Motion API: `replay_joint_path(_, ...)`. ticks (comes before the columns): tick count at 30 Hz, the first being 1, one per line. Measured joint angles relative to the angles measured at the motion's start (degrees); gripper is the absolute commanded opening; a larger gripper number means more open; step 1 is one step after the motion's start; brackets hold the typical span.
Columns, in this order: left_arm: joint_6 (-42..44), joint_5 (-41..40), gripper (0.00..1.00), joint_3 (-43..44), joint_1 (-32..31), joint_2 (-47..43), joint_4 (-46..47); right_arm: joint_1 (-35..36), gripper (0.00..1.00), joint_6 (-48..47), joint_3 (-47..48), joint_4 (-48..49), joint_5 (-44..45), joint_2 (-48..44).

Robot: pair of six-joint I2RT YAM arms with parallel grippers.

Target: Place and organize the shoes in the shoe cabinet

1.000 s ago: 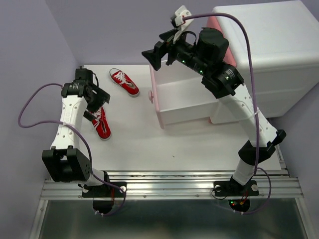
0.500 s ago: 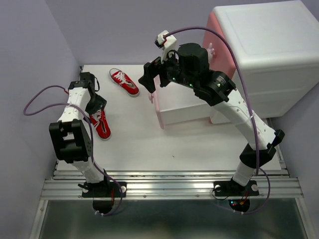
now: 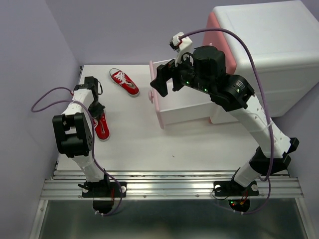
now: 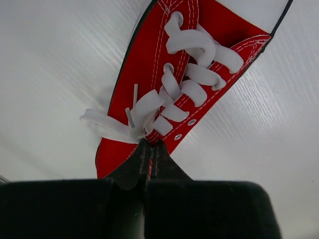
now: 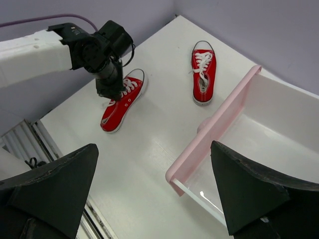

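Note:
The pulled-out drawer is empty. My left gripper will carry the nearer red shoe up, then to the right in the top view and down onto the bottom of the drawer, and then release it.
Two red shoes lie on the white table. My left gripper (image 3: pixel 95 108) (image 4: pixel 151 147) is shut on the nearer red shoe (image 3: pixel 102 129) (image 4: pixel 192 30) (image 5: pixel 119 104), pinching the canvas edge just behind its white laces. The shoe still rests on the table. The other red shoe (image 3: pixel 124 82) (image 5: pixel 203 69) lies alone near the back wall. The white shoe cabinet (image 3: pixel 269 50) stands at the right with one pink-fronted drawer (image 3: pixel 182 102) (image 5: pixel 219 129) pulled out. Above that drawer's pink front hangs my right gripper (image 3: pixel 166 82) (image 5: pixel 153 149), open and holding nothing.
The pulled-out drawer reaches to about the table's middle, and its pink front (image 3: pixel 155 94) has a small knob (image 3: pixel 150 94) facing left. Purple walls close in at the left and back. A metal rail (image 3: pixel 169 186) runs along the near edge.
My left gripper has dropped onto the nearer red shoe and shut on it. The right arm has come down and shifted a little over the open drawer.

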Motion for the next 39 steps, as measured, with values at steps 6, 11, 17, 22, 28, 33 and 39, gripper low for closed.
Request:
replay_joint_path(6,0.5,1.9,0.00,0.9,-0.2,-3.4,-1.4,0.1,1.00,1.5,0.0,-2.5,0.0,1.1)
replay_joint_path(11,-3.1,2.8,0.00,4.5,-3.5,-15.7,-5.6,1.3,1.00,1.9,2.0,-4.2,-0.7,5.4)
replay_joint_path(17,-12.9,2.6,0.00,17.2,-10.5,-25.3,-10.8,2.6,1.00,4.0,2.4,-5.5,3.1,9.9)
replay_joint_path(22,-24.3,0.8,0.00,31.3,-18.0,-22.8,-15.3,2.7,1.00,8.0,-2.9,-3.6,13.2,6.2)
replay_joint_path(28,-35.7,-2.3,0.00,57.7,-31.4,-5.5,-16.4,2.6,1.00,11.8,-9.9,0.6,26.0,-3.4)
replay_joint_path(33,-45.5,-4.4,0.00,58.8,-40.0,1.3,-11.5,2.6,1.00,15.2,-12.9,4.2,35.4,-13.4)
replay_joint_path(39,-50.9,-4.5,0.00,58.5,-45.6,7.4,-4.7,2.6,1.00,15.5,-14.0,8.7,37.8,-20.6)
